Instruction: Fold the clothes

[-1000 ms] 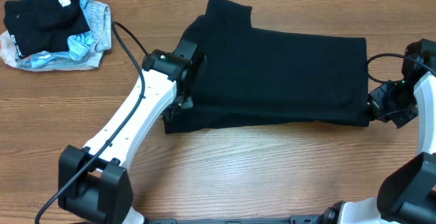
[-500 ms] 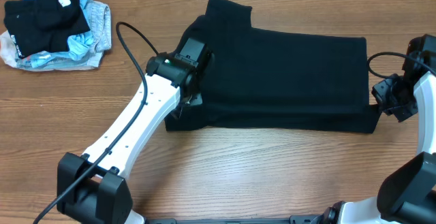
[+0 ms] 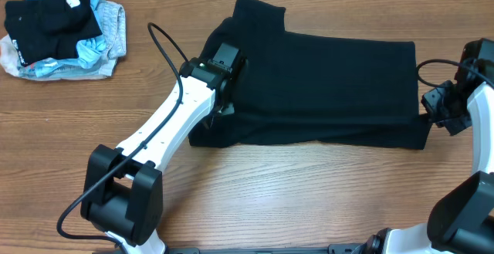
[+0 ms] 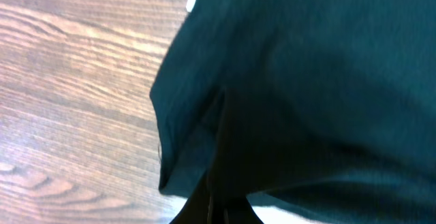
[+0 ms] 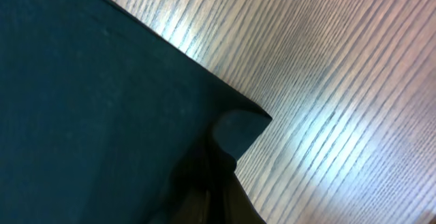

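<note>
My left gripper moves slightly outward over the shirt [image 4: 210,183] next and opens, since the pinched cloth still stands in a fold above the near part of the shirt.
A black T-shirt [image 3: 324,84] lies spread across the wooden table, partly folded lengthwise. My left gripper [image 3: 224,103] is shut on the shirt's left edge; the left wrist view shows dark cloth [image 4: 300,81] pinched between the fingers [image 4: 216,207]. My right gripper [image 3: 427,119] is shut on the shirt's lower right corner; the right wrist view shows that corner [image 5: 235,125] folded over the fingers [image 5: 214,197].
A pile of other clothes [image 3: 62,26], black, blue and grey, lies at the back left corner. The left arm's cable [image 3: 166,49] loops above the table. Bare wood [image 3: 293,184] runs along the front.
The left gripper has carried the shirt's left edge to the right and a little back. The right gripper has moved right, drawing the lower right corner outward.
</note>
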Available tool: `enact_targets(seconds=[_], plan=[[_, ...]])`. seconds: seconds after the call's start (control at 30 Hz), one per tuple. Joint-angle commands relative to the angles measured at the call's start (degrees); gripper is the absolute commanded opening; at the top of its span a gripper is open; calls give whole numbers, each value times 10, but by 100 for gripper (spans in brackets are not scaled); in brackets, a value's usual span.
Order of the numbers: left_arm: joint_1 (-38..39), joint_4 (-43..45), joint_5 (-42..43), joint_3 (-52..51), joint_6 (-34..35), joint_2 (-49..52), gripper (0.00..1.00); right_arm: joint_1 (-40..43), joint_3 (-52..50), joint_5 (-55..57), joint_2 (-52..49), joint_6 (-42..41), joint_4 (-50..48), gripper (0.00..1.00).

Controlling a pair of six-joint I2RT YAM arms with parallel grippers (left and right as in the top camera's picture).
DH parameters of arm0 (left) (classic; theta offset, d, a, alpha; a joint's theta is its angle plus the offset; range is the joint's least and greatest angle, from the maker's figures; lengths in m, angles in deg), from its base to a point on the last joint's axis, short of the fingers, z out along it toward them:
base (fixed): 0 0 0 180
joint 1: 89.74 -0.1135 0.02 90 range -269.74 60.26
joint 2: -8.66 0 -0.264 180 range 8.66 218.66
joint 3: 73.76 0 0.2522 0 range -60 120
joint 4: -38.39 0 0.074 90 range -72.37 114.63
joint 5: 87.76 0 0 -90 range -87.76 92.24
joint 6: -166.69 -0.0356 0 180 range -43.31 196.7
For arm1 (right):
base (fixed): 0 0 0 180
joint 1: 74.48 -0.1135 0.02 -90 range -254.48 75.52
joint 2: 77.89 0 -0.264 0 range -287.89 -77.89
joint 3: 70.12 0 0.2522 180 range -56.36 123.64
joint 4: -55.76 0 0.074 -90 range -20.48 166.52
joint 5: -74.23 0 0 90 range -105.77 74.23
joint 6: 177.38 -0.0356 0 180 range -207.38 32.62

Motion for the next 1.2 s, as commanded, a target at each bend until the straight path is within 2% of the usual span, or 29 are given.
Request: enact_targets(seconds=[0.0, 0.27, 0.6, 0.67, 0.7, 0.73, 0.77, 0.83, 0.87, 0.97, 1.07, 1.1, 1.17], plan=[[-17, 8, -42, -5, 8, 5, 4, -1, -21, -2, 11, -4, -22, 4], [-45, 24, -42, -5, 8, 6, 4, -2, -78, -18, 9, -4, -96, 4], [-45, 120, -40, -5, 8, 6, 6, -2, -87, -17, 9, -4, -153, 4], [-45, 125, -40, -5, 7, 6, 15, -2, -87, -15, 9, -4, -167, 14], [-45, 126, -40, -5, 7, 6, 27, -2, -87, -15, 9, -4, -174, 24], [-45, 126, -40, -5, 7, 6, 34, -2, -87, -15, 9, -4, -179, 43], [-45, 125, -42, -5, 7, 6, 49, -2, -87, -16, 9, -3, -184, 69], [-45, 125, -45, -5, -1, 6, 82, -2, -87, -16, 9, 3, -192, 95], [-45, 125, -45, -5, -9, 6, 85, -2, -87, -16, 9, 10, -194, 100], [-45, 123, -43, -1, -52, 4, 85, -2, -75, -39, 9, 58, -190, 100], [-45, 101, -39, 8, -55, -2, 83, 0, -55, -75, 9, 92, -167, 100], [-45, 97, -31, 10, -56, -3, 80, 0, -50, -87, 9, 98, -161, 100], [-45, 91, 6, 9, -73, -3, 59, 0, -49, -115, 9, 111, -153, 100]])
